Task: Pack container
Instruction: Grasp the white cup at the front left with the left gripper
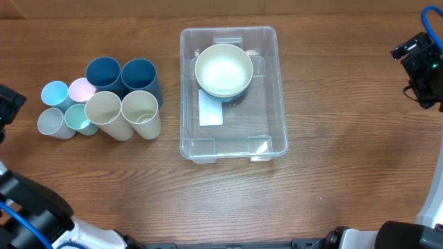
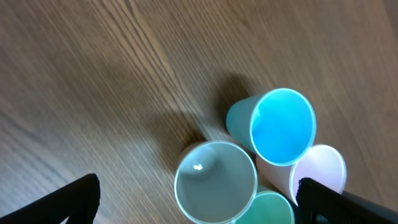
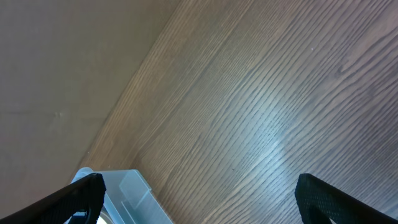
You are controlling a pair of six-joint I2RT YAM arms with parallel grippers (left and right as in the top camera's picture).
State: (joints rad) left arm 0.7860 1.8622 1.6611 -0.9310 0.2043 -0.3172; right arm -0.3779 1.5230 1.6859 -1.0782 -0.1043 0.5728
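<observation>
My left gripper lowers astride the grey cup's side facing away from the green cup next, one finger inside, because bare wood leaves that side open.
The clear container (image 1: 190,97) sits mid-table with a white label (image 1: 210,113) on its base and a cream bowl (image 1: 223,70) in its far half. Its corner shows in the right wrist view (image 3: 127,190). A cluster of cups stands to its left: two dark blue (image 1: 104,72), two cream (image 1: 140,109), and small light blue (image 1: 54,93), pink (image 1: 82,89), grey (image 1: 51,122) and green (image 1: 78,118) ones. My left gripper (image 2: 198,198) is open above the grey cup (image 2: 214,180), beside the light blue cup (image 2: 283,126). My right gripper (image 3: 198,194) is open over bare wood, right of the container.
The wooden table's far edge (image 3: 134,81) runs near the right gripper. Bare wood lies between the container and the right arm (image 1: 422,66), and along the front. The left arm (image 1: 10,104) is at the left edge by the small cups.
</observation>
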